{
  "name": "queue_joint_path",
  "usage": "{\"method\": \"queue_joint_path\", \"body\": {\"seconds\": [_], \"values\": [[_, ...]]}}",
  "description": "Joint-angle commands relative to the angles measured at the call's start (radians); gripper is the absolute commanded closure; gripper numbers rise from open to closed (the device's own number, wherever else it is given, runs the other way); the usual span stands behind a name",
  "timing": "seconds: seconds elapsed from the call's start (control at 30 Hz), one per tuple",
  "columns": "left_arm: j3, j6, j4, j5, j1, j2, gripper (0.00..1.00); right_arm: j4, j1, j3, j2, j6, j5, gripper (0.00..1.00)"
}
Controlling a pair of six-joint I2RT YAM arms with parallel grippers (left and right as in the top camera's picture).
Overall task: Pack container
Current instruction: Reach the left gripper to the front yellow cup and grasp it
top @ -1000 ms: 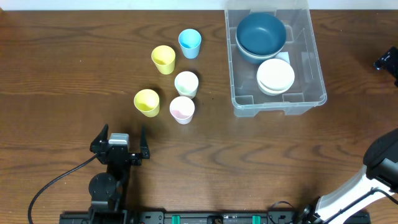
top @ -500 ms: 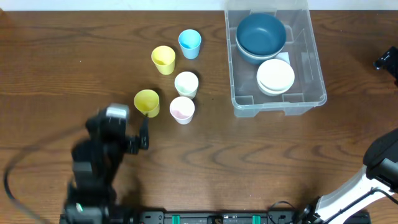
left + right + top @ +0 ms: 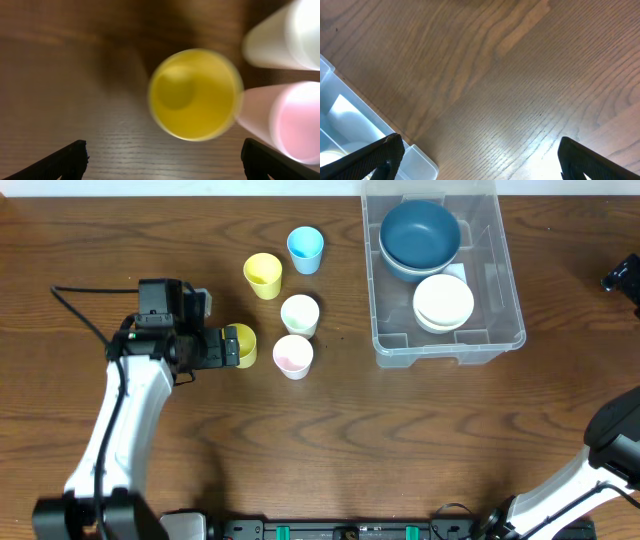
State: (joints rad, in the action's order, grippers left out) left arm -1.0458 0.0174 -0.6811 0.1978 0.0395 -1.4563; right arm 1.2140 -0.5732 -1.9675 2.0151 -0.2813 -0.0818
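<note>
The near yellow cup is ahead of my left gripper's open fingers, so I will next move the gripper toward the cup and down over its closest side (image 3: pixel 192 136).
The clear plastic container (image 3: pixel 450 348) stands at the back right and holds stacked blue bowls (image 3: pixel 419 236) and white bowls (image 3: pixel 443 302). Its corner shows in the right wrist view (image 3: pixel 350 131). My left gripper (image 3: pixel 228 346) is open beside the near yellow cup (image 3: pixel 246 340), at its left side. In the left wrist view the yellow cup (image 3: pixel 195 95) stands upright ahead of the open fingers (image 3: pixel 165 165), not between them. My right gripper (image 3: pixel 480 162) is open and empty over bare table, at the right edge in the overhead view (image 3: pixel 620 280).
A pink cup (image 3: pixel 292 356) and a white cup (image 3: pixel 299 313) stand just right of the near yellow cup; they show in the left wrist view, pink (image 3: pixel 290 125) and white (image 3: pixel 285 35). A second yellow cup (image 3: pixel 262 275) and a blue cup (image 3: pixel 305 248) stand farther back.
My left arm has swung from the table's front edge up to the near yellow cup, gripper open. The right arm, cups and container have not moved.
</note>
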Motion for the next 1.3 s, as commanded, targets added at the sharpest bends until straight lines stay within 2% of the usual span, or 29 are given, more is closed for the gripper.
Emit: {"method": "queue_joint_path", "body": {"seconds": [0.0, 0.47, 0.73, 1.1, 1.2, 1.27], "values": [[-0.023, -0.042, 0.009, -0.023, 0.022, -0.034, 0.02, 0.001, -0.003, 0.000, -0.013, -0.010, -0.004, 0.01], [-0.020, -0.042, 0.039, 0.019, 0.035, -0.134, 0.02, 0.001, -0.003, 0.000, -0.013, -0.010, -0.004, 0.01], [-0.016, -0.042, 0.038, -0.033, 0.035, -0.147, 0.02, 0.001, -0.003, 0.000, -0.013, -0.010, -0.004, 0.01], [-0.016, -0.038, 0.055, -0.031, 0.033, -0.211, 0.01, 0.001, -0.003, 0.000, -0.013, -0.010, -0.004, 0.01], [-0.016, -0.038, 0.062, -0.031, 0.033, -0.211, 0.18, 0.001, -0.003, 0.000, -0.013, -0.010, -0.004, 0.01], [-0.016, -0.038, 0.061, -0.031, 0.033, -0.211, 0.34, 0.001, -0.003, 0.000, -0.013, -0.010, -0.004, 0.01]]}}
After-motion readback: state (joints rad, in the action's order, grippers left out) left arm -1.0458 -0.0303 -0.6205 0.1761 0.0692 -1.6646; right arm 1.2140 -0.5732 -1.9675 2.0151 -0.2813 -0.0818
